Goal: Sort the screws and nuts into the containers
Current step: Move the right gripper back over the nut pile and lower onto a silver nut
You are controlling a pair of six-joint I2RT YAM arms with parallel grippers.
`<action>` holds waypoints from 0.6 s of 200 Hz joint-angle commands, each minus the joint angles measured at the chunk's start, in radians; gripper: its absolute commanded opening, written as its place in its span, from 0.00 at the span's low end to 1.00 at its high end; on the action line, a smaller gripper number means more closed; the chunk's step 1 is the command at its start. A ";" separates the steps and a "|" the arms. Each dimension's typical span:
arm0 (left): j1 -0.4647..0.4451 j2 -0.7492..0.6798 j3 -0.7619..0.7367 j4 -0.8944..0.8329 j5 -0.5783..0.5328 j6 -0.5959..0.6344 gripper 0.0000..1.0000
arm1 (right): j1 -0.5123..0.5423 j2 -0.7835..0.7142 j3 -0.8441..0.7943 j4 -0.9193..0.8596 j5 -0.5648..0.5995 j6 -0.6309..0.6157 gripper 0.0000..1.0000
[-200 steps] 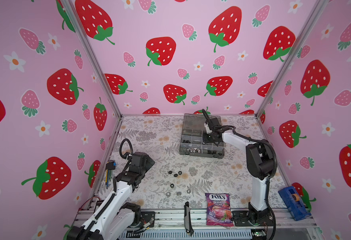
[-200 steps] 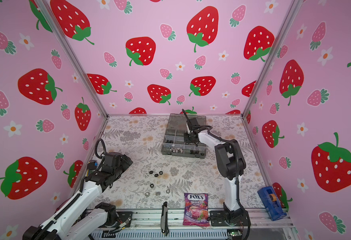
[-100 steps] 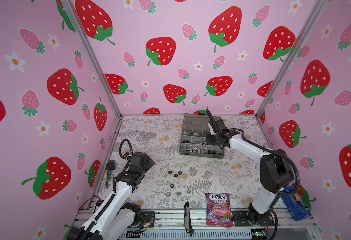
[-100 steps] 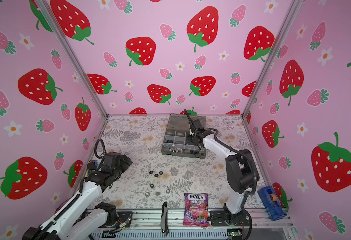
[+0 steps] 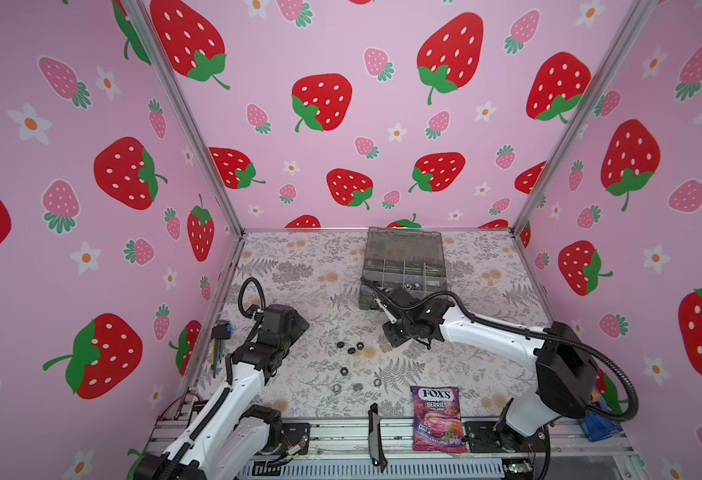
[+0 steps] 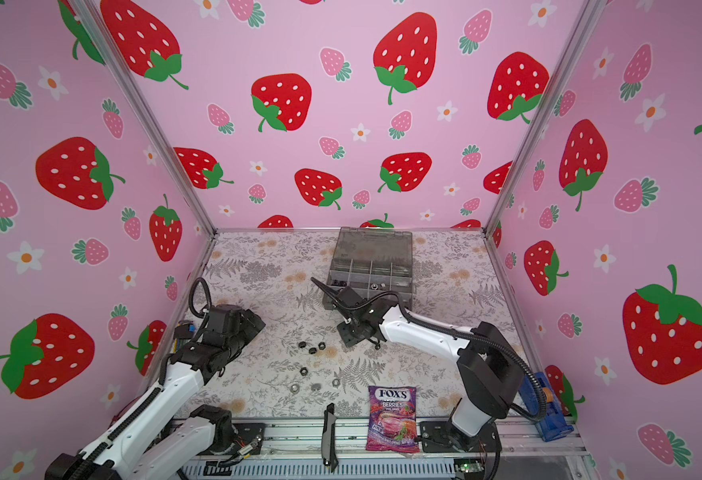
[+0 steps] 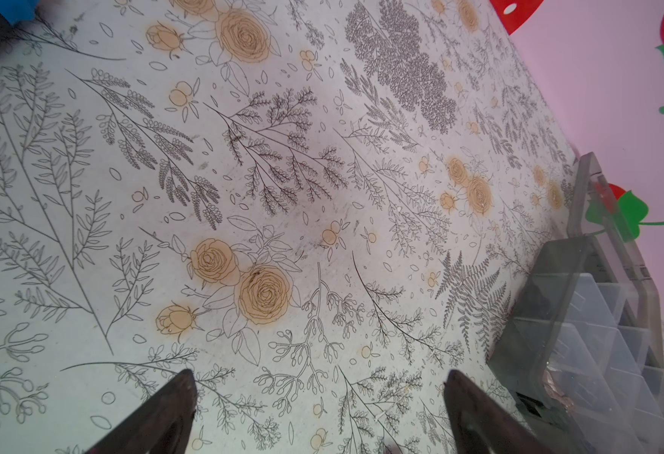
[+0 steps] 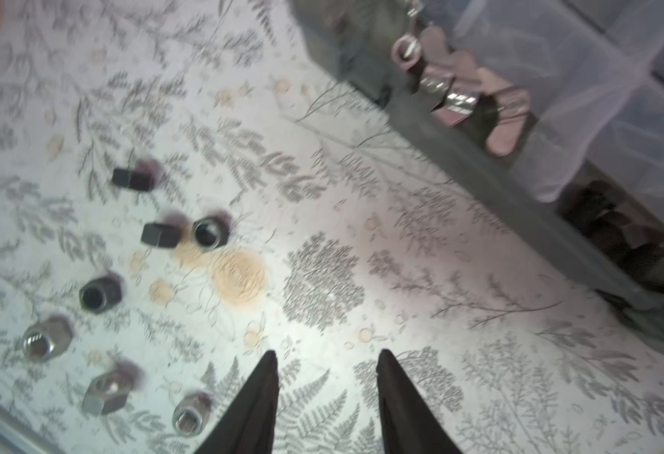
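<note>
My right gripper must go back, then down around the silver nut nearest the candy bag [image 8: 192, 414], which is below and behind it.
Several loose nuts [image 5: 351, 350] [image 6: 312, 350], black and silver, lie on the floral table ahead of the front rail; the right wrist view shows them too, nuts [image 8: 100, 294]. My right gripper [image 5: 391, 336] [image 6: 347, 334] [image 8: 327, 353] hangs well above the table, farther out than the silver nuts and right of the black ones, open, with only bare table between its fingers. The grey organiser box [image 5: 403, 266] [image 6: 370, 270] [image 7: 582, 334] [image 8: 479, 173] is beyond it, lid up, with shiny metal parts [image 8: 440, 82] in a front compartment. My left gripper [image 5: 299, 326] [image 6: 256, 325] [image 7: 318, 373] is wide open over bare table at the left. I cannot make out the screws.
A purple candy bag [image 5: 436, 417] and a black knife [image 5: 376, 432] lie at the front edge. Hex keys [image 5: 216, 345] rest by the left wall. A blue box [image 5: 598, 428] sits at the front right, behind the right arm's base.
My right arm has swung from above the organiser box back over the table beside the loose nuts, and its jaws have widened. The left arm has not moved.
</note>
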 commanded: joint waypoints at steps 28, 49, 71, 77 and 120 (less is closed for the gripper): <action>0.008 -0.008 -0.004 -0.048 -0.034 -0.021 0.99 | 0.126 0.070 0.012 -0.113 -0.001 -0.058 0.44; 0.011 -0.010 0.002 -0.056 -0.039 -0.017 0.99 | 0.162 0.109 0.027 -0.134 -0.044 -0.092 0.44; 0.013 -0.007 0.001 -0.055 -0.040 -0.020 0.99 | 0.191 0.149 0.050 -0.144 -0.089 -0.123 0.44; 0.013 -0.006 0.001 -0.054 -0.038 -0.020 0.99 | 0.196 0.158 0.056 -0.142 -0.104 -0.132 0.44; 0.016 -0.003 0.001 -0.055 -0.036 -0.021 0.99 | 0.215 0.218 0.081 -0.130 -0.158 -0.177 0.44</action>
